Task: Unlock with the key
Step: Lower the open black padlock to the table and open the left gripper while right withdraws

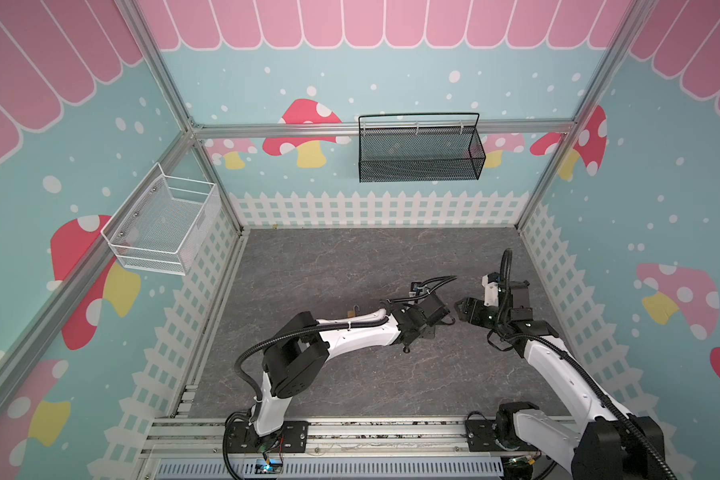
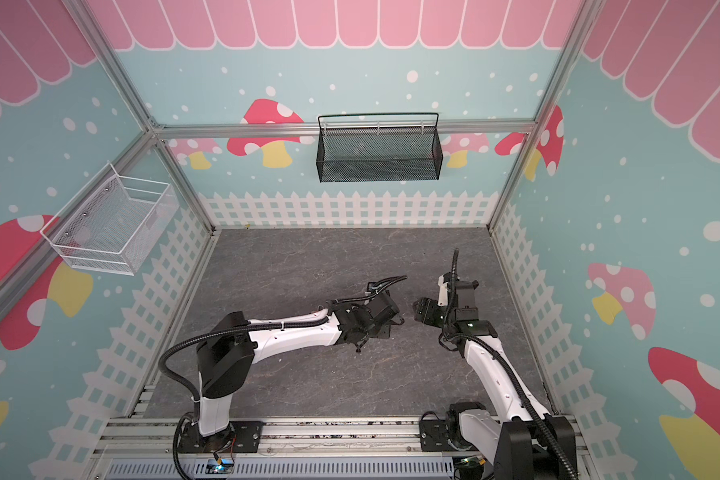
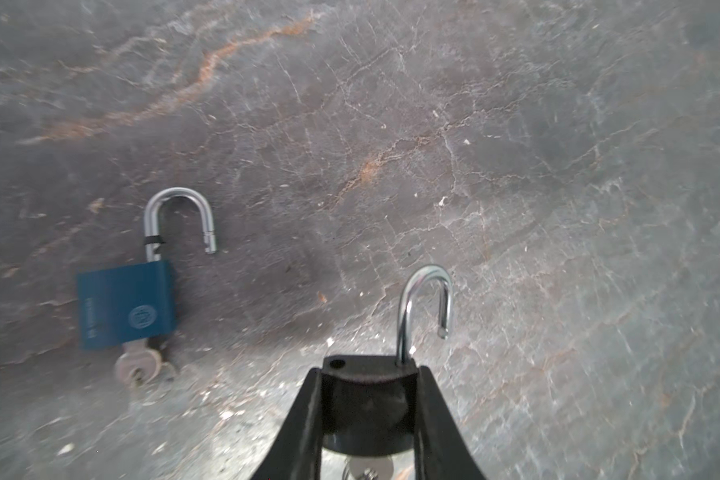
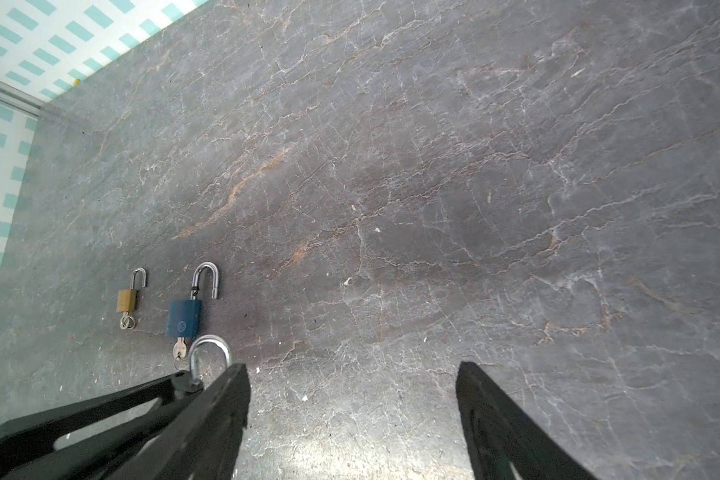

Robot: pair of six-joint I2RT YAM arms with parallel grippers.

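Observation:
The silver shackle of the black padlock [image 3: 366, 399] is already open, so next I will move my left gripper down toward the bare floor [image 3: 351, 288] beside the blue padlock and let go of the black padlock there.
My left gripper [image 3: 368, 370] is shut on the body of a black padlock [image 3: 366, 399]. Its silver shackle [image 3: 427, 286] stands swung open, with one end free. A silver key [image 3: 366, 467] shows under the padlock's body, between my fingers. In the right wrist view the right gripper [image 4: 352, 368] is open and holds nothing. The held padlock's shackle [image 4: 208, 353] shows just beside its left finger. In both top views the two grippers face each other closely near the middle of the floor, the left gripper [image 1: 443, 318] and the right gripper [image 1: 460, 309] a small gap apart.
A blue padlock [image 3: 125, 307] lies flat on the grey stone floor with its shackle open and a key [image 3: 138, 368] in its base. A small brass padlock [image 4: 126, 300] lies beyond it, also open with a key. A white basket [image 1: 163, 224] and a black basket [image 1: 420, 149] hang on the walls.

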